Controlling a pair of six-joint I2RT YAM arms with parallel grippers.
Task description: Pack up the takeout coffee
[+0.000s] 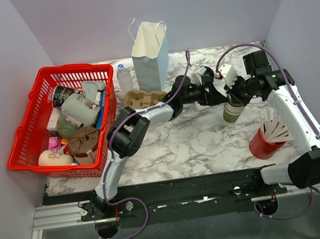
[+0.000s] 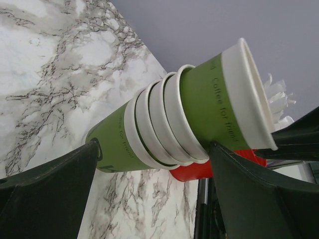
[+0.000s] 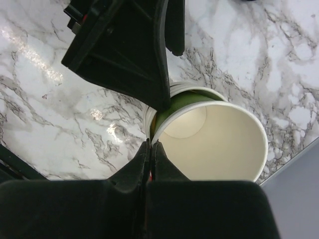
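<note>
My right gripper will next go up, across and then down to let go of the top cup's rim, because open tabletop is below, to its left in the top view.
The takeout coffee cup (image 2: pixel 209 107) is olive-green, white inside (image 3: pixel 214 144), and has no lid on it. It sits tilted and half raised as the top cup of a stack of green cups (image 1: pixel 233 111) at the table's right. My right gripper (image 3: pixel 151 145) is shut on this cup's rim, one finger inside and one outside. My left gripper (image 2: pixel 154 149) is open wide, its fingers (image 3: pixel 124 55) flanking the lower stack (image 2: pixel 114 142). I cannot tell whether they touch it. From above, both grippers meet over the stack, left (image 1: pixel 220 95) and right (image 1: pixel 236 94).
A red cup of white sticks (image 1: pixel 264 140) stands just right of the stack. A white paper bag (image 1: pixel 150 53) stands open at the back, with a cardboard cup carrier (image 1: pixel 142 98) and a bottle (image 1: pixel 124 77) beside it. A red basket (image 1: pixel 32 154) of goods fills the left.
</note>
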